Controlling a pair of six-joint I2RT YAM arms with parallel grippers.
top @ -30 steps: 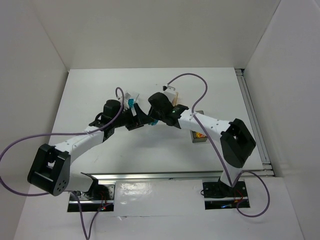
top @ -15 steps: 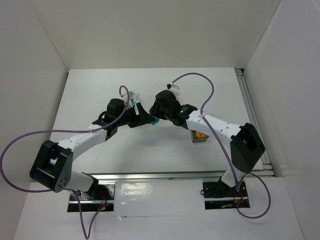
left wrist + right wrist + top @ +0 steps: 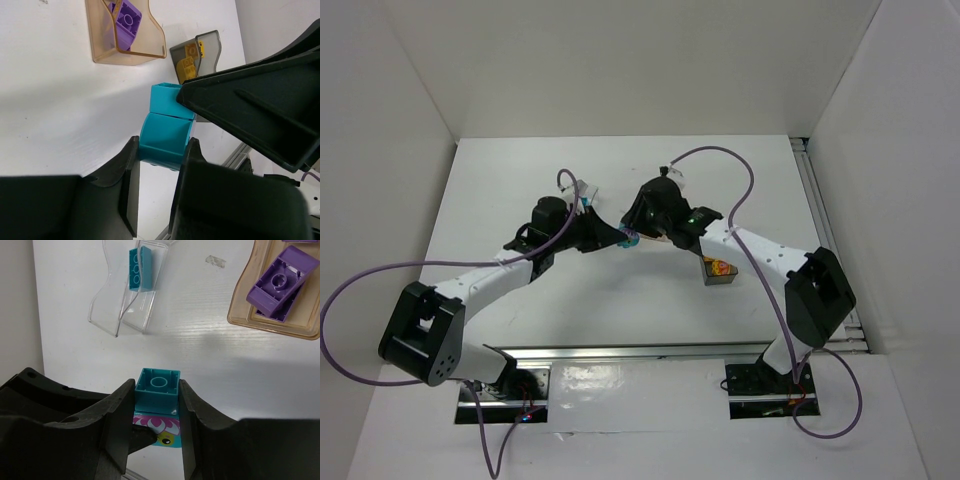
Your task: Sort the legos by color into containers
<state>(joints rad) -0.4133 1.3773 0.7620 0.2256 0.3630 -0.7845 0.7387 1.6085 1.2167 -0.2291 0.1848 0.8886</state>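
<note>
My right gripper, holding matching teal, should next go across and down to the clear container, further up and to its left in the top view, and release.
Two joined cyan-teal legos hang above the middle of the table between both grippers. My right gripper is shut on the plain teal brick, whose hollow underside faces the camera. My left gripper is shut on the other teal brick, which has a pink-and-yellow printed face. The clear container holds one teal brick. In the tan container lie purple bricks. The dark grey container holds yellow bricks.
Purple cables loop above both arms. The dark grey tray stands right of the grippers, under the right forearm. A metal rail runs along the table's right edge. White walls enclose the table.
The left jaws have closed from wide onto the printed teal brick. The right gripper has shifted a little toward the back and stayed shut on its brick.
</note>
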